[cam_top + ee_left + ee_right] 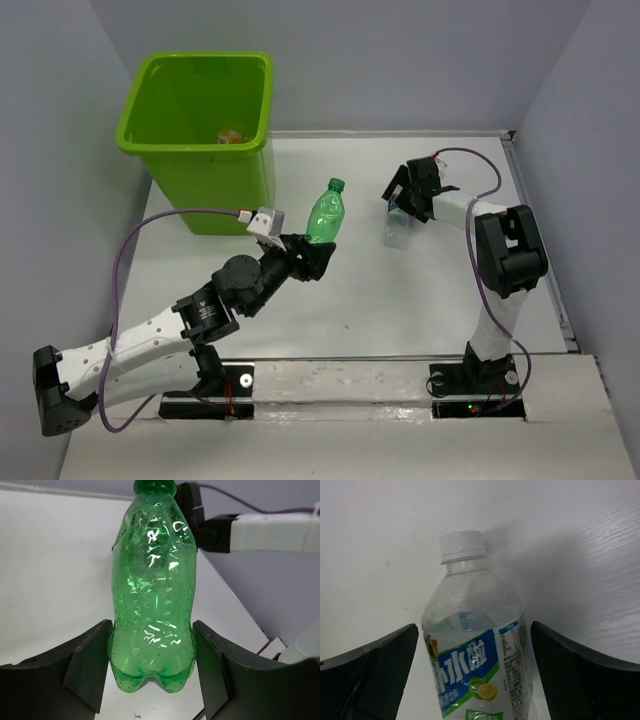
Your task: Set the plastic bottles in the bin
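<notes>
The left gripper moves up, outward and to the left in the top view, over the bin's opening next, since the green bottle (pixel 326 212) is still outside the bin.
My left gripper (pixel 312 250) is shut on a green plastic bottle (pixel 326 212) near its base and holds it upright above the table, just right of the lime-green bin (pixel 215 185). In the left wrist view both fingers press the green bottle (pixel 152 580). An orange bottle (pixel 232 136) lies inside the bin. My right gripper (pixel 405 205) is open at the far right, its jaws on either side of a clear blue-labelled bottle (pixel 475 650) with a white cap, with gaps on both sides. That bottle (pixel 397 230) lies on the table.
Grey walls close the table at the back and on both sides. The bin stands at the far left corner. My right arm (pixel 265 530) shows behind the green bottle in the left wrist view. A purple cable (pixel 180 215) loops over the left arm.
</notes>
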